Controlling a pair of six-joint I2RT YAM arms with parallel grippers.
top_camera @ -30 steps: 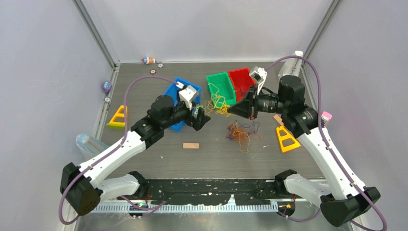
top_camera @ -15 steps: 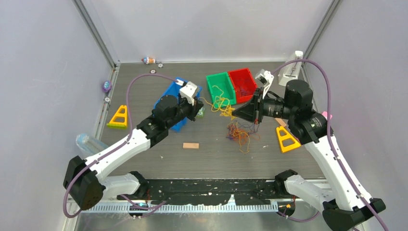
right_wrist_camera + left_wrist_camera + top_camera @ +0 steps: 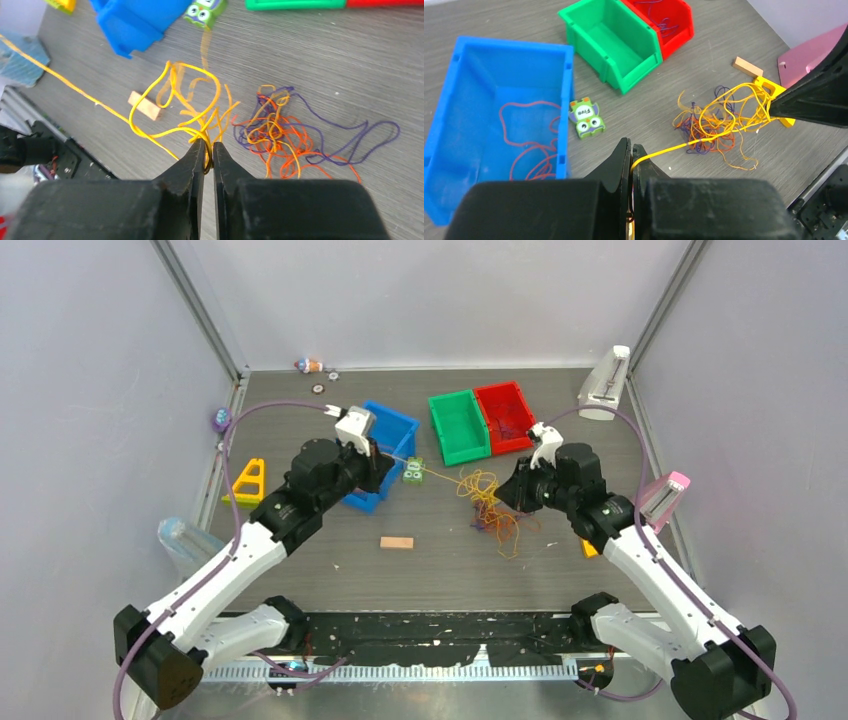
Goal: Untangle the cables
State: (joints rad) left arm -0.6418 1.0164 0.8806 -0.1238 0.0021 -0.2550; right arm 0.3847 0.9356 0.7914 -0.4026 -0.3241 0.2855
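Note:
I will pull with my right gripper toward the pink object next, then swing it over the green bin point(image 3: 459, 428) point(image 3: 295, 4) and let go of the loops, because the bin stands outward of my right gripper.
A yellow cable point(image 3: 440, 474) runs taut between my two grippers. My left gripper point(image 3: 631, 149) is shut on one end of it, above the blue bin point(image 3: 395, 425). My right gripper point(image 3: 208, 150) is shut on a bunch of yellow loops point(image 3: 190, 100) low over the table, its jaws a sliver apart around the strands. Beside those loops lies a tangle of orange, purple and yellow cables point(image 3: 500, 523), seen as the tangle point(image 3: 285, 135) in the right wrist view. An orange-red cable point(image 3: 529, 150) lies inside the blue bin. Purple strands point(image 3: 664, 25) lie in the red bin point(image 3: 505, 412).
A green bin point(image 3: 458, 425) stands left of the red one. An owl toy point(image 3: 413, 472) sits under the taut strand and a wooden block point(image 3: 396, 542) lies nearer the front. A yellow triangle point(image 3: 248, 483) and a bottle point(image 3: 185, 537) are at the left, a pink object point(image 3: 665, 498) at the right.
My left gripper went from open to shut on the yellow cable and pulled back to the left. My right arm dropped towards the table with the yellow loops, and the strand drew taut.

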